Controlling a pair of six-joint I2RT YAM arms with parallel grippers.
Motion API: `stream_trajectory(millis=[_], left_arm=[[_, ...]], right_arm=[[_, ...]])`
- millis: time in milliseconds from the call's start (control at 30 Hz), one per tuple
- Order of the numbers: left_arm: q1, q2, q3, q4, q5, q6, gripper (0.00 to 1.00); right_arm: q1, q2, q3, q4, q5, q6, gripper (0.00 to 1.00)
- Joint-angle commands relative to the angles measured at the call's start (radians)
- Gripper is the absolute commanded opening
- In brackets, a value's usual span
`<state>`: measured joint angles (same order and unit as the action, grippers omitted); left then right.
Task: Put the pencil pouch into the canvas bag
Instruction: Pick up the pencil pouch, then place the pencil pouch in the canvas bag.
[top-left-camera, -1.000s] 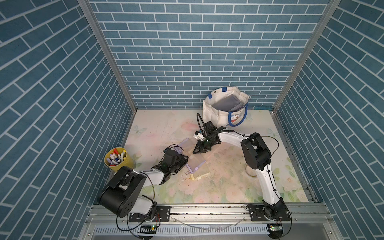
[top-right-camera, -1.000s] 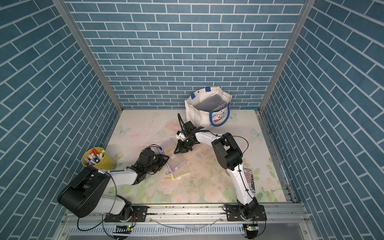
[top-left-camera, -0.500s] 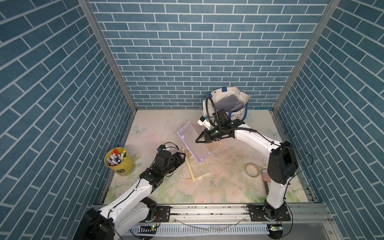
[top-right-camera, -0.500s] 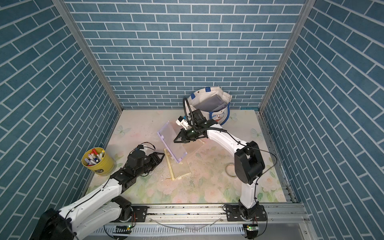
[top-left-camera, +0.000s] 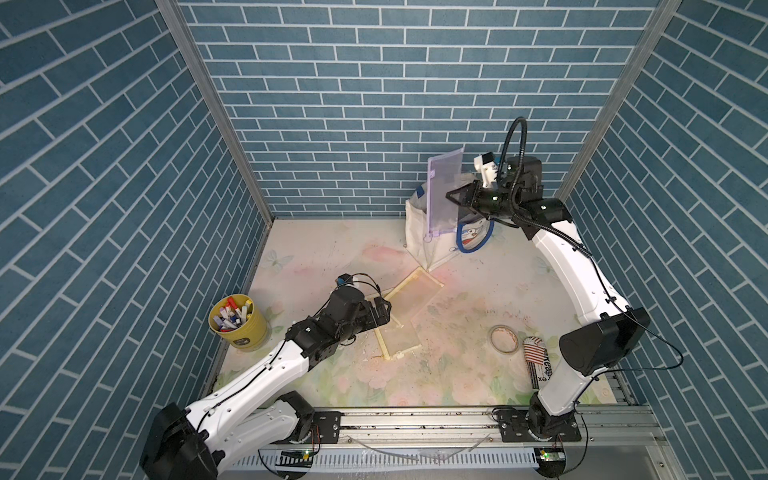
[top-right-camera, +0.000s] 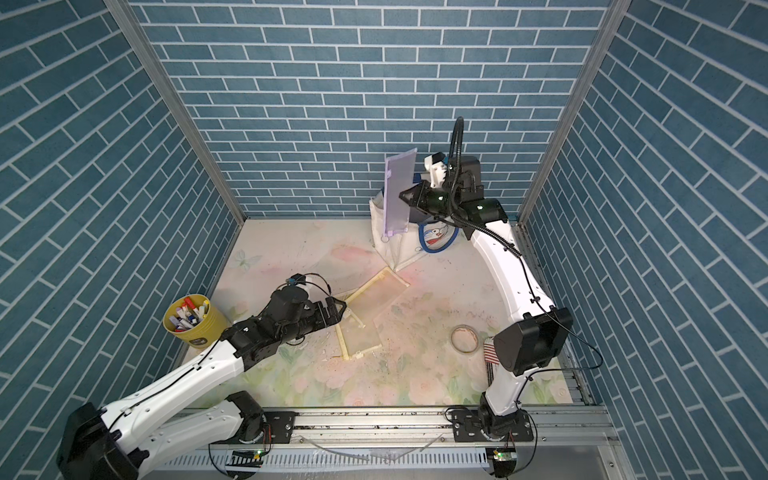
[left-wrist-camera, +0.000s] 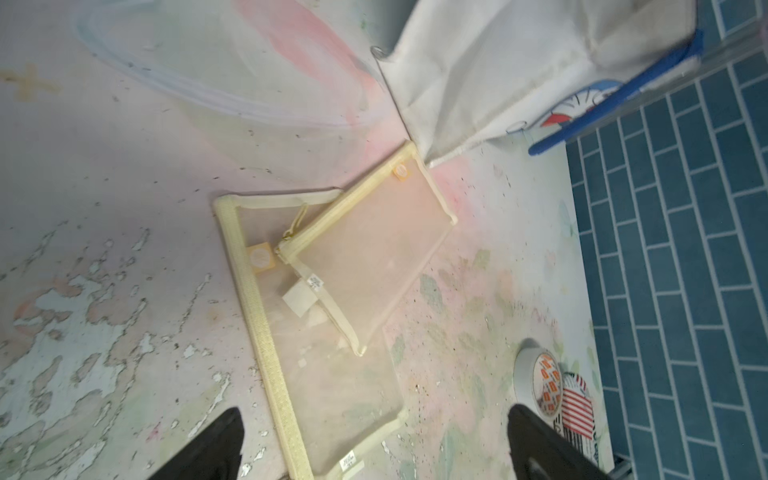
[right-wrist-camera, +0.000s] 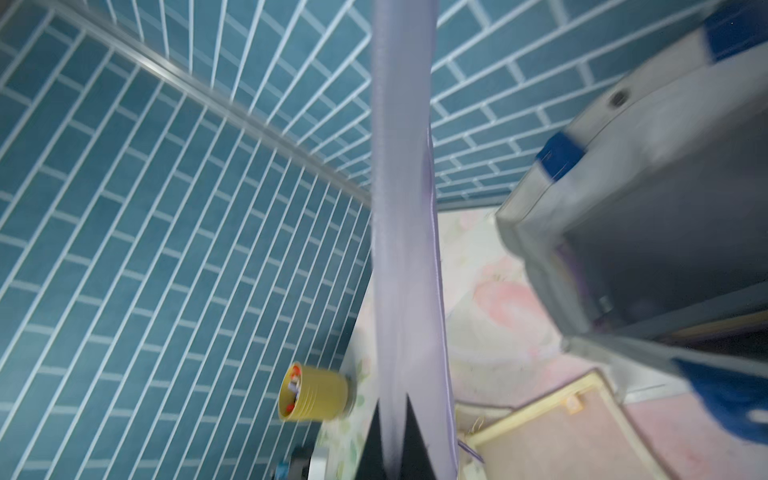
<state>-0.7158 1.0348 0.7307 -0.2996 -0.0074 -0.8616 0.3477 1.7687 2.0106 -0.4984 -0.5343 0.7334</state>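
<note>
My right gripper moves outward over the canvas bag's opening (top-right-camera: 417, 213) (right-wrist-camera: 668, 240) next, then down, and releases the pouch. The bag's opening lies outward of and below the gripper.
The pencil pouch (top-left-camera: 444, 191) (top-right-camera: 398, 195) is a flat, see-through purple one with a zip. It hangs upright in the air in front of the canvas bag's open mouth. My right gripper (top-left-camera: 451, 195) (top-right-camera: 402, 195) (right-wrist-camera: 392, 415) is shut on the pouch's (right-wrist-camera: 405, 249) edge. The cream canvas bag (top-left-camera: 432, 245) (top-right-camera: 395, 249) (right-wrist-camera: 623, 208) with blue handles and a cat print stands at the back wall. My left gripper (top-left-camera: 384, 309) (top-right-camera: 340, 309) (left-wrist-camera: 374, 419) is open and empty, low over the table beside two yellow mesh pouches.
Two overlapping yellow mesh pouches (top-left-camera: 415, 295) (left-wrist-camera: 365, 249) lie mid-table, one corner near the bag (left-wrist-camera: 478, 75). A yellow cup of markers (top-left-camera: 237, 320) (right-wrist-camera: 316, 397) stands at the left wall. A tape roll (top-left-camera: 503, 338) (left-wrist-camera: 536, 382) and a striped card (top-left-camera: 538, 361) lie by the right arm's base.
My right gripper has lifted the purple pouch from the middle of the table up and back to the bag. My left gripper has stayed in about the same place.
</note>
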Motion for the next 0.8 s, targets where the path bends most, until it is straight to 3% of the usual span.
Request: stream_trajectory(millis=[0, 200, 400, 767], left_arm=[[-0.075, 0.06, 0.074, -0.028, -0.069, 0.086, 0.99], [-0.169, 0.104, 0.099, 0.067, -0.116, 0.099, 0.99], [-0.189, 0.053, 0.087, 0.067, -0.162, 0.099, 0.99], [-0.189, -0.118, -0.016, 0.041, -0.269, 0.075, 0.99]], right_arm=[[-0.01, 0.084, 0.143, 0.042, 0.224, 0.117, 0.0], [-0.016, 0.312, 0.482, -0.074, 0.44, 0.074, 0.0], [-0.024, 0.412, 0.513, -0.045, 0.549, 0.096, 0.0], [0.014, 0.457, 0.349, 0.074, 0.594, 0.156, 0.0]])
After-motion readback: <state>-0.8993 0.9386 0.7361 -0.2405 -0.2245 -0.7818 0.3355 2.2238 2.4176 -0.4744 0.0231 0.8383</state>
